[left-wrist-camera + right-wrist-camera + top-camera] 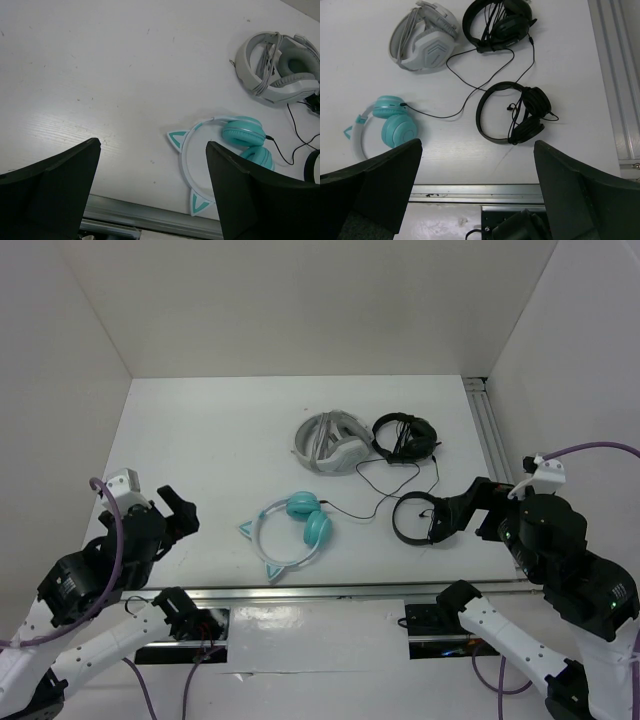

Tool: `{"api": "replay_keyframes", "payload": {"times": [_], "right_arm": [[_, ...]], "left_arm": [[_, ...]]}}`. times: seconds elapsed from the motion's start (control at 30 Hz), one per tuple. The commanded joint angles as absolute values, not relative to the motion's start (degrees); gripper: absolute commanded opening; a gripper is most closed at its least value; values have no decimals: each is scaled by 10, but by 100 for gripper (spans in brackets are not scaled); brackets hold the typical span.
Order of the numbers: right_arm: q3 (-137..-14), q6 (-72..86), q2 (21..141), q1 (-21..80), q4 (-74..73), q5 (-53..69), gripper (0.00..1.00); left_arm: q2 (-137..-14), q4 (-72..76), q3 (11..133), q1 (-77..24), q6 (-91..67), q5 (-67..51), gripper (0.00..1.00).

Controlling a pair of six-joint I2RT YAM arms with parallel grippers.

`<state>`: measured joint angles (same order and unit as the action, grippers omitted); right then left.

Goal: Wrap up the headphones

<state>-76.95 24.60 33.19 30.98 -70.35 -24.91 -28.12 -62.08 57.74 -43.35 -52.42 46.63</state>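
The teal headphones have a whitish headband between their cat ears, and my left gripper will go down to it next.
The teal headphones [292, 534] lie flat near the table's front edge, whitish headband toward the left, two cat ears pointing outward. Their thin black cable [362, 508] runs right and back toward the black headphones. They also show in the left wrist view [235, 145] and the right wrist view [387, 127]. My left gripper [178, 520] is open and empty, raised to the left of the headphones. My right gripper [455, 520] is open and empty, raised at the right over a black headset.
A grey-white strapped headset [328, 443] and black headphones [405, 435] lie at the back. Another black headset [415, 518] lies on the right by my right gripper. A metal rail [490, 430] runs along the right side, another along the front edge [330, 591].
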Motion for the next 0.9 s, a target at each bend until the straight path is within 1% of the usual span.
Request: {"api": "replay_keyframes", "payload": {"times": [0.0,0.17,0.23,0.3,0.33,0.43,0.47,0.5,0.53,0.63,0.8,0.87], "right_arm": [[-775,249,328,312,-707,-260,100],[-763,243,323,317,-696,-234,100],[-757,237,323,317,-690,-216,100],[-757,237,323,317,-690,-211,100],[-757,237,330,317,-690,-211,100],[-757,237,343,317,-685,-210,100],[-757,237,348,317,-676,-200,100],[-757,237,348,317,-671,-195,100],[-757,237,348,317,-665,-189,100],[-751,237,348,317,-639,-169,100],[-729,237,353,317,-619,-131,100],[-717,237,353,317,-613,-116,100]], "left_arm": [[-287,-599,572,-431,-521,463,100],[-231,-593,557,-431,-530,463,100],[-205,-571,549,-431,-507,451,100],[-205,-554,544,-431,-488,451,100],[-219,-561,552,-431,-488,451,100],[-322,-620,588,-431,-564,449,100],[-392,-627,604,-431,-594,433,100],[-425,-627,604,-431,-612,415,100],[-455,-627,604,-431,-627,373,100],[-551,-542,560,-431,-671,322,100],[-632,-497,492,-431,-794,309,100],[-645,-472,456,-431,-810,304,100]]}}
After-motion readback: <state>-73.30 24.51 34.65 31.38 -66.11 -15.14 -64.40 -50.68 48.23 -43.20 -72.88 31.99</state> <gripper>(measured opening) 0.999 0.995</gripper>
